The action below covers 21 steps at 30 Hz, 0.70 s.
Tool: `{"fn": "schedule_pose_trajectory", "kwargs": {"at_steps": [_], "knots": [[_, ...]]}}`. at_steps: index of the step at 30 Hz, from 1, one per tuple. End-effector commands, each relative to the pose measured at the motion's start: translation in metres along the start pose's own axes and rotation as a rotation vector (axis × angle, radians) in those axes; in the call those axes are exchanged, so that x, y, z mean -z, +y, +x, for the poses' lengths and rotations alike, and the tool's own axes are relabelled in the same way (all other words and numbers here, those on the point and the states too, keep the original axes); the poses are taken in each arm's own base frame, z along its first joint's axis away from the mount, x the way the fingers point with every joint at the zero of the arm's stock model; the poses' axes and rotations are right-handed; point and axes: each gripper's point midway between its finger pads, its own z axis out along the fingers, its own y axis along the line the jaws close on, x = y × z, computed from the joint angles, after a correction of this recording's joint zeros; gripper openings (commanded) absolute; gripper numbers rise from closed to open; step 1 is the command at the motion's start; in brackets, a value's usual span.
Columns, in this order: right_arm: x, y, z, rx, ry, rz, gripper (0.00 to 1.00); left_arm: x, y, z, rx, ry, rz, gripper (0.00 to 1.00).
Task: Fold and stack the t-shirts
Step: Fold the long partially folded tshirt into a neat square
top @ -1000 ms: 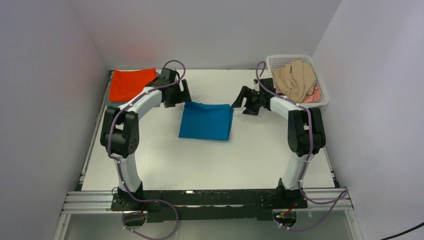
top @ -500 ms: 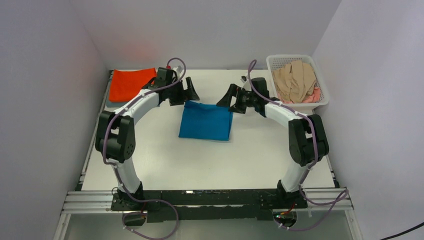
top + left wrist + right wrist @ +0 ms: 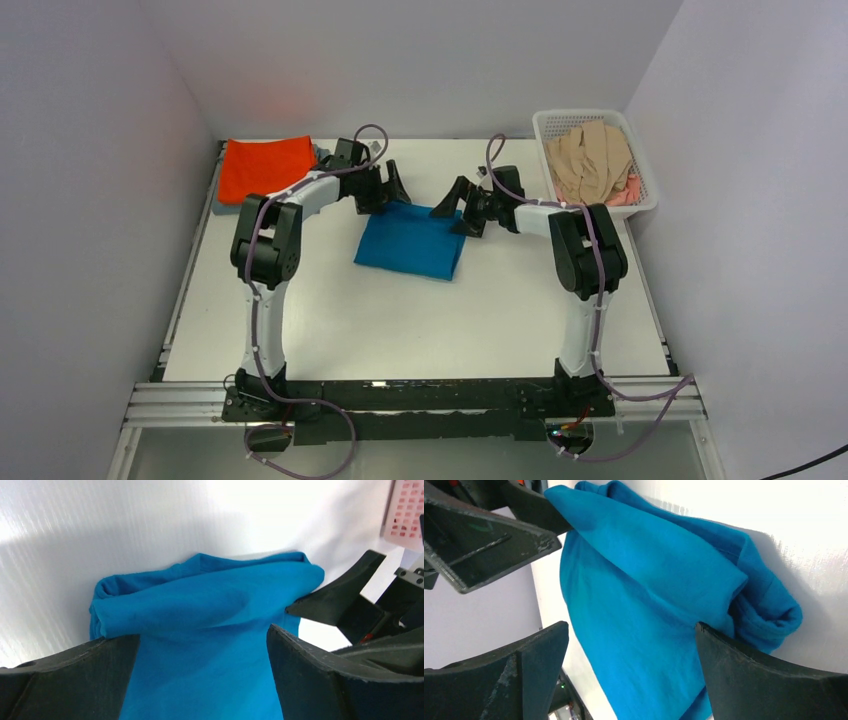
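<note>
Next I will raise my left gripper, draw it back and lower it onto the teal-blue t-shirt's edge facing the orange t-shirt, as that edge lies below and back.
A folded teal-blue t-shirt (image 3: 408, 243) lies on the white table in mid-view. My left gripper (image 3: 392, 187) is open at its far left corner, fingers spread over the cloth (image 3: 200, 630). My right gripper (image 3: 452, 208) is open at its far right corner, fingers spread over the cloth (image 3: 644, 605). Neither holds the shirt. A folded bright orange t-shirt (image 3: 264, 167) lies at the far left, with a grey edge under it. Beige (image 3: 590, 160) and pink (image 3: 625, 195) shirts lie in the basket.
A white plastic lattice basket (image 3: 645, 200) stands at the far right, and shows in the left wrist view (image 3: 407, 510). White walls enclose the table on three sides. The two grippers are close to each other above the shirt's far edge.
Both arms have swung inward and down to the teal-blue shirt's far corners. The shirt's far edge has shifted slightly and looks bunched.
</note>
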Motion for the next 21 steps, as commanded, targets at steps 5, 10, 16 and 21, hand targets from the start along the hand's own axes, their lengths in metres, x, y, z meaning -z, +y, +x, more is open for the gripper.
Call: {"fn": "schedule_pose_trajectory", "kwargs": {"at_steps": [5,10,16,21], "knots": [[0.001,-0.063,-0.014,-0.051,-0.098,0.247,1.00,-0.017,0.033,0.017,0.083,0.070,-0.127,0.99],[0.016,-0.075,-0.014,-0.032,-0.125,0.321,1.00,0.008,0.034,0.026,0.074,0.069,-0.141,0.99],[0.040,-0.015,-0.043,0.122,-0.182,0.219,1.00,0.060,-0.027,-0.010,-0.072,-0.081,0.010,0.99],[0.077,0.008,-0.055,0.181,-0.298,0.246,1.00,0.084,-0.007,-0.008,-0.107,-0.136,-0.130,0.99]]}}
